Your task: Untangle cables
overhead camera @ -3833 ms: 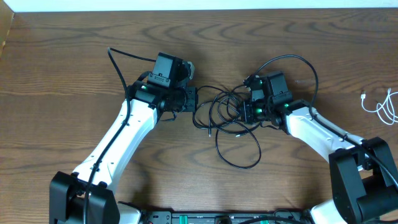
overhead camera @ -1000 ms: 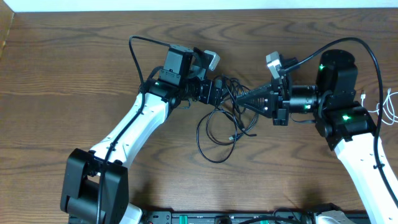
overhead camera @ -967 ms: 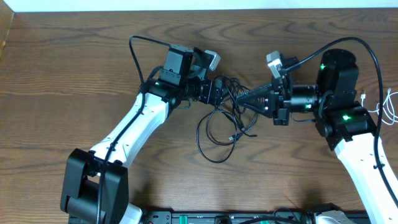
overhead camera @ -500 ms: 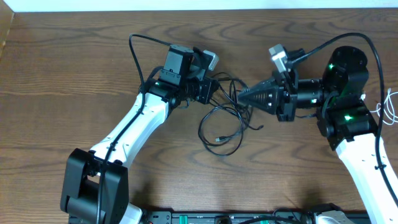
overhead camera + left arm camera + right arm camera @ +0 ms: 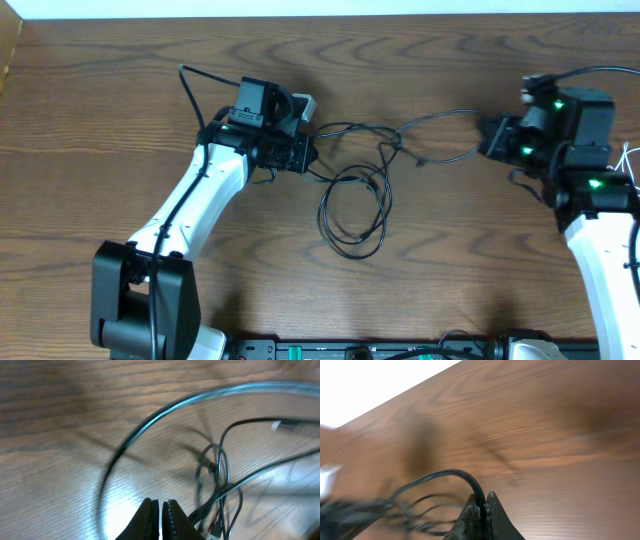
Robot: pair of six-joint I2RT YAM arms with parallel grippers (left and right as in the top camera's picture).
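Note:
Next, my right gripper pulls toward the white cable [image 5: 626,165], to the right in the overhead view, then releases, because its piece of black cable still runs into the knot.
The black cables [image 5: 352,205] lie mid-table, one big loop hanging toward the front and a knot of strands above it. Strands are pulled out left and right between my two grippers. My left gripper [image 5: 312,158] is shut at the tangle's left end. In the left wrist view its tips [image 5: 161,504] are together and the black strands [image 5: 220,477] crowd in against the right finger. My right gripper [image 5: 484,135] is shut on one black cable [image 5: 445,474], which arches out of its jaws [image 5: 483,497]. A white cable [image 5: 626,165] lies at the table's far right edge.
Thick black wires run from both arm bases along the arms. The table's back edge [image 5: 320,15] meets a white wall. A brown box corner [image 5: 8,50] shows at the far left. The right arm's body [image 5: 600,230] fills the right front.
The right gripper has drawn away from the left one, up and far to the right, and the tangle has stretched out between them. The left gripper is still closed.

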